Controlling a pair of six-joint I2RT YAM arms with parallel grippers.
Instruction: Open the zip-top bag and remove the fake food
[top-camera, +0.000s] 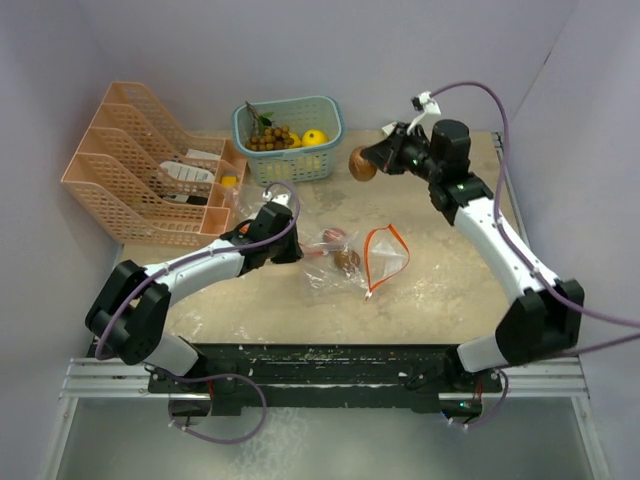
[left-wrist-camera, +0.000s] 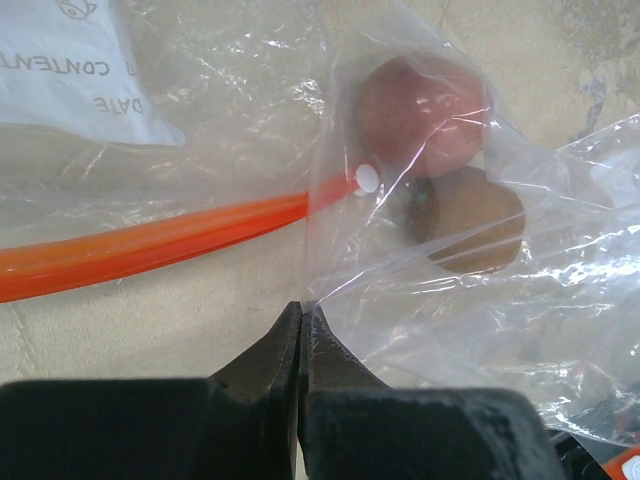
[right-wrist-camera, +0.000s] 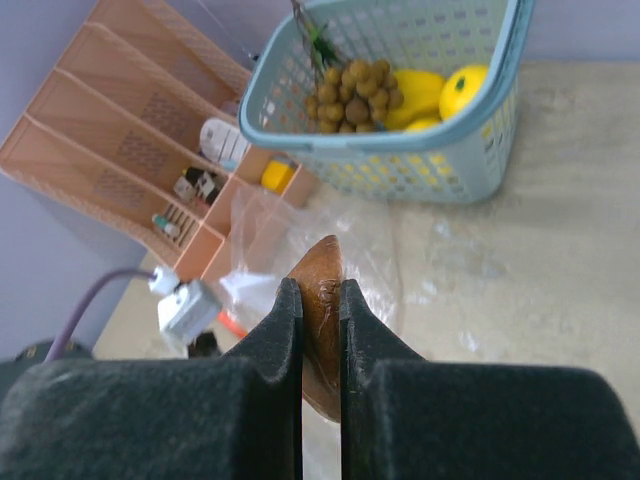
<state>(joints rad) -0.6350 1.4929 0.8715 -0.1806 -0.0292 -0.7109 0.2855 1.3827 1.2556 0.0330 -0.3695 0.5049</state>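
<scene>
I should next move my right gripper outward and across over the teal basket's end by the yellow fruits (top-camera: 314, 135) (right-wrist-camera: 450, 92), because the glossy fake food piece is still hanging outside the basket's rim.
The clear zip-top bag (top-camera: 345, 258) lies mid-table, its orange zip strip (top-camera: 387, 243) gaping open. My left gripper (left-wrist-camera: 302, 308) is shut on a thin fold of the bag's plastic at its left side. Through the plastic I see a reddish round piece (left-wrist-camera: 420, 112) and a brown piece (left-wrist-camera: 470, 222) of fake food inside the bag. My right gripper (right-wrist-camera: 320, 290) is shut on a brown, glossy fake food piece (right-wrist-camera: 322, 268), held in the air just right of the teal basket (top-camera: 322, 165). A brown ball cluster (right-wrist-camera: 355, 95) and yellow fruits (right-wrist-camera: 465, 88) lie in the basket.
A pink desk organizer (top-camera: 130, 175) with small items stands at the back left, next to the basket. A second clear bag with a white label (left-wrist-camera: 70, 80) lies beside the left gripper. Purple walls close in the table.
</scene>
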